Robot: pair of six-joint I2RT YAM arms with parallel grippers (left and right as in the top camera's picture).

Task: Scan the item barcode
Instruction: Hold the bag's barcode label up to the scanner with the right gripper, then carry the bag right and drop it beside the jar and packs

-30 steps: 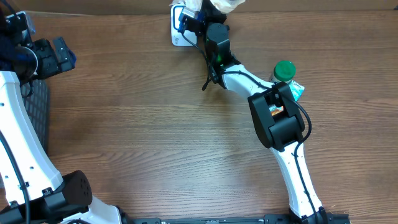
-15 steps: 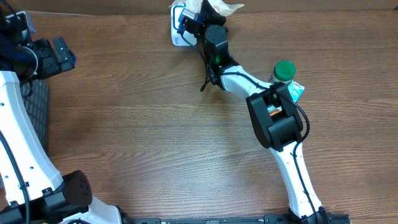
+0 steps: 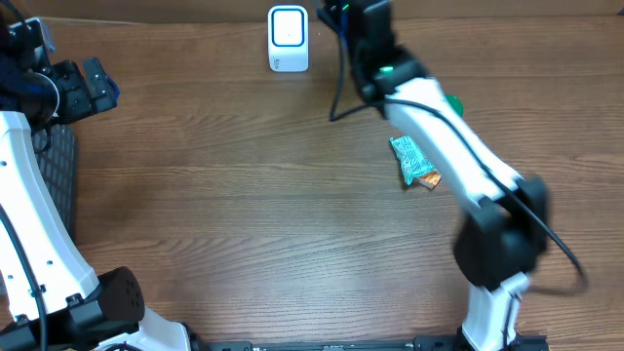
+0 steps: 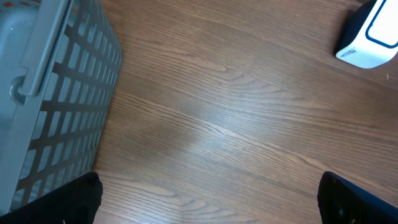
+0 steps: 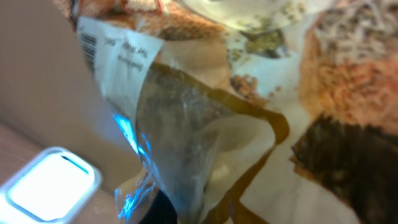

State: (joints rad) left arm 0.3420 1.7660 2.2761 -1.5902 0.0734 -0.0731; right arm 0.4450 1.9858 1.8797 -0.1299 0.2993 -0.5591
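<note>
The right gripper draws back and down over the teal and orange packet [image 3: 414,161] next, freeing the bag clear of the scanner [image 3: 288,39]. The packet lies below the gripper toward my base.
A crinkly clear food bag, the item [image 5: 205,118], fills the right wrist view, and a white label with a barcode [image 5: 91,45] shows at its upper left. My right gripper [image 5: 168,210] is shut on the bag's lower edge. Only a dark bit of finger shows under the plastic. The white scanner [image 3: 288,39] stands at the table's far edge, glowing [image 5: 50,190] below and left of the bag. In the overhead view my right gripper [image 3: 343,10] sits at the top edge, right of the scanner, and the bag is out of sight there. My left gripper [image 4: 211,208] hangs open over bare wood.
A teal and orange packet [image 3: 414,161] lies on the table under the right arm. A green cap [image 3: 454,102] peeks out from behind that arm. A grey slatted basket [image 4: 56,93] stands at the left edge, beside my left arm [image 3: 29,195].
The right arm has swung away from over the scanner, up and to the right, carrying the bag with it. The scanner and the teal packet now show uncovered. The left arm has not moved.
</note>
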